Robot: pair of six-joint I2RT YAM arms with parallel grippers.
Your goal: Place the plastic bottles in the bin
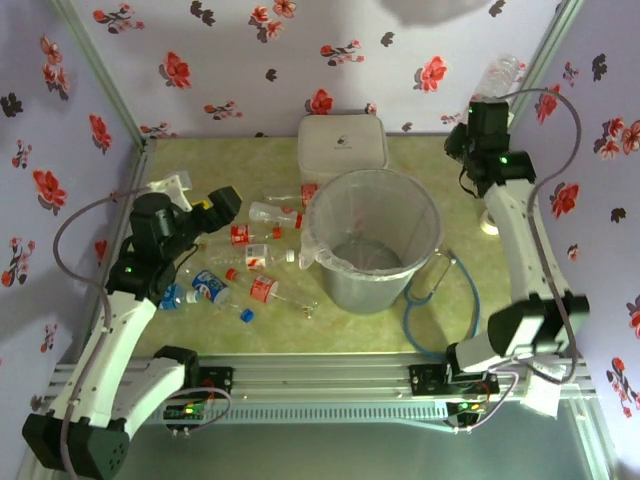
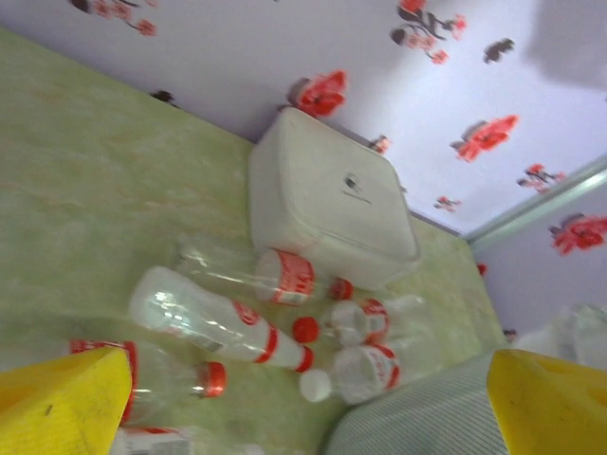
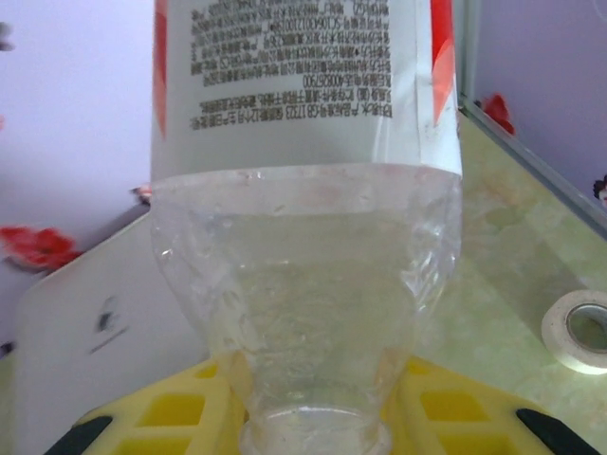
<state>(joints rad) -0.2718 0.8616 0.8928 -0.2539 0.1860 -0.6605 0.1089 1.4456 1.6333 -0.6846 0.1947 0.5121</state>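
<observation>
I will next swing my right gripper back, tip it downward and let go of the bottle inside the bin's opening (image 1: 371,222), which is below the gripper and closer to my base.
Several plastic bottles (image 1: 250,260) with red-and-white labels lie on the table left of the bin (image 1: 312,228), with blue-labelled ones (image 1: 210,288) nearer the front. My left gripper (image 1: 197,197) hovers open above this pile. In the left wrist view its yellow fingertips (image 2: 57,398) frame the bottles (image 2: 218,322), and the bin's ribbed grey wall (image 2: 427,417) shows at the bottom. My right gripper (image 1: 490,98) is raised at the back right, beyond the bin, shut on a clear bottle (image 1: 498,73). Up close its yellow fingers (image 3: 161,417) clamp that bottle's (image 3: 303,265) neck.
A white square lidded box (image 1: 342,142) stands behind the bin and shows too in the left wrist view (image 2: 327,204). A tape roll (image 3: 579,330) lies on the table at the right. A blue stethoscope (image 1: 440,300) loops beside the bin. Floral walls close in three sides.
</observation>
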